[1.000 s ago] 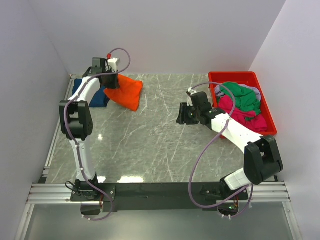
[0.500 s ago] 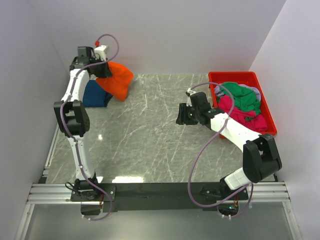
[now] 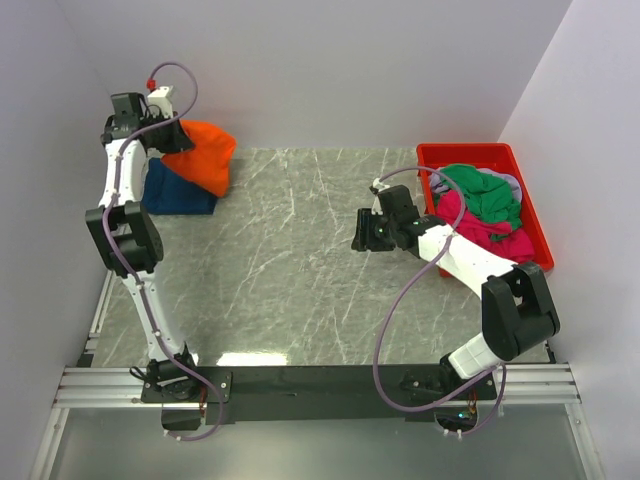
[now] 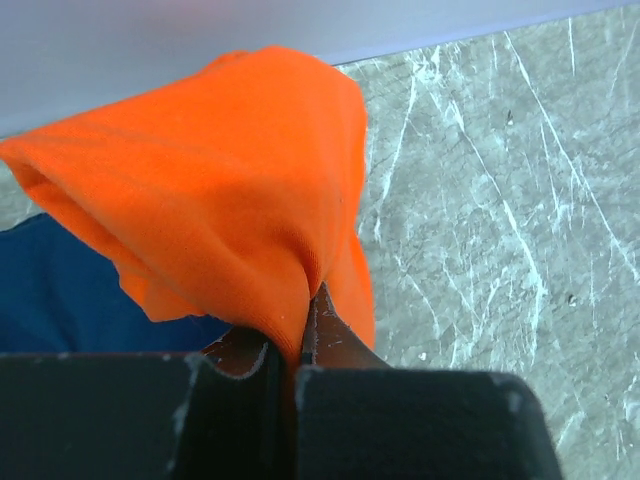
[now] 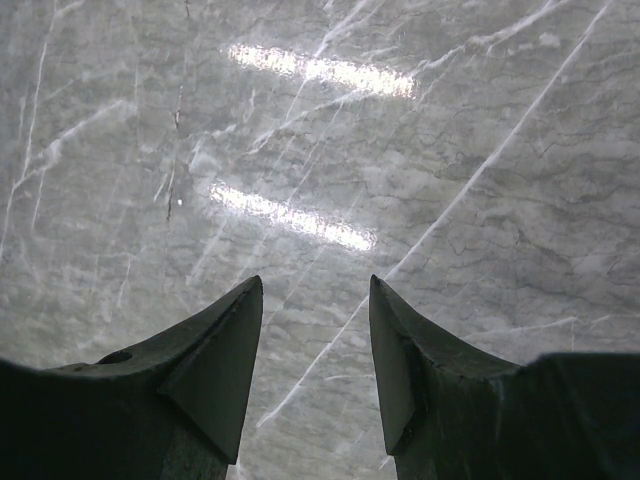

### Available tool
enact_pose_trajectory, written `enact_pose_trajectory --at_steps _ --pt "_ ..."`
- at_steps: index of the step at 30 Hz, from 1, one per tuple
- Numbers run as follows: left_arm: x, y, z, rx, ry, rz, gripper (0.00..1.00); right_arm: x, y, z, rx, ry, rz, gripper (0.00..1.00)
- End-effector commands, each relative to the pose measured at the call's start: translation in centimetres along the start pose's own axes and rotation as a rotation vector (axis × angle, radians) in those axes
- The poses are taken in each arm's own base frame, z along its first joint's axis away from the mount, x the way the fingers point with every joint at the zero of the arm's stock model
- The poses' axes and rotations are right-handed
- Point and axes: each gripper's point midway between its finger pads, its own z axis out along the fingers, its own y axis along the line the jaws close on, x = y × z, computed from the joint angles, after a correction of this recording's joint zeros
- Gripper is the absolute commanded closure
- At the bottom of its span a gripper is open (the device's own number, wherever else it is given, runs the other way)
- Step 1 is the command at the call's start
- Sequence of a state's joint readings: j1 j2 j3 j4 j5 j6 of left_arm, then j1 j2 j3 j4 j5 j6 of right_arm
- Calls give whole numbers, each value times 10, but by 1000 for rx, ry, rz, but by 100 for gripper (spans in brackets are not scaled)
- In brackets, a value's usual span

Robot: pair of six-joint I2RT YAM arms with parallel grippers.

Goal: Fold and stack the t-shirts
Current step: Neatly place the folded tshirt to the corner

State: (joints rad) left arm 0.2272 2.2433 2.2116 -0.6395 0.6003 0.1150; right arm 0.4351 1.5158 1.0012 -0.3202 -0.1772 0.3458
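The navy t-shirt lies under the hanging orange one. Next, my left gripper lowers beside the far edge of the navy t-shirt, lays the orange t-shirt onto it and releases.
A folded orange t-shirt hangs from my left gripper, which is shut on its edge at the far left back corner. In the left wrist view the orange t-shirt bulges out from the closed jaws of the left gripper. Under it lies a folded navy t-shirt on the marble table, also seen as the navy t-shirt. My right gripper hovers open over bare table mid-right, and the right gripper holds nothing. Green, magenta and grey t-shirts lie crumpled in the bin.
A red plastic bin stands at the right edge, against the right wall. White walls close in the table at the left, back and right. A metal rail with the arm bases runs along the near edge.
My left gripper has lifted the orange t-shirt and carried it leftward and back, over the navy t-shirt. The right arm has stayed where it was.
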Motion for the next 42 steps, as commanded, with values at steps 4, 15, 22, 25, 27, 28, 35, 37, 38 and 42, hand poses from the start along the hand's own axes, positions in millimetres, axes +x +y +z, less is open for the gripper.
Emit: enact_pose_trajectory --at_steps 4,15,22,25,27,28,35,37,38,42 --pt "-12 21 -14 31 -80 -33 100 -8 1 3 -8 -24 -21 46" --pt "33 66 -5 -43 -30 -136 100 -5 0 4 -9 -17 -24 46" --pt "65 120 9 -314 17 -234 72 -5 -2 3 -3 -18 -26 46" --pt "59 132 5 -445 21 -202 2 -6 -1 2 -2 -24 -27 46" --pt "48 139 -7 -552 1 -170 1 -7 -2 0 -1 -28 -27 46" --pt "42 134 -6 -566 -9 -147 1 -6 -2 1 -2 -26 -27 46" --pt "-24 106 -44 -846 -99 10 1 -7 0 -7 -9 -46 -29 46" --pt "-35 107 -73 -1058 -123 19 1 -7 -1 -9 -5 -53 -30 46" --pt "-43 106 -90 -1134 -152 9 1 -8 0 -13 -7 -62 -31 46" --pt "-57 90 -119 -1221 -206 -37 1 -10 4 -20 -26 -82 -34 46"
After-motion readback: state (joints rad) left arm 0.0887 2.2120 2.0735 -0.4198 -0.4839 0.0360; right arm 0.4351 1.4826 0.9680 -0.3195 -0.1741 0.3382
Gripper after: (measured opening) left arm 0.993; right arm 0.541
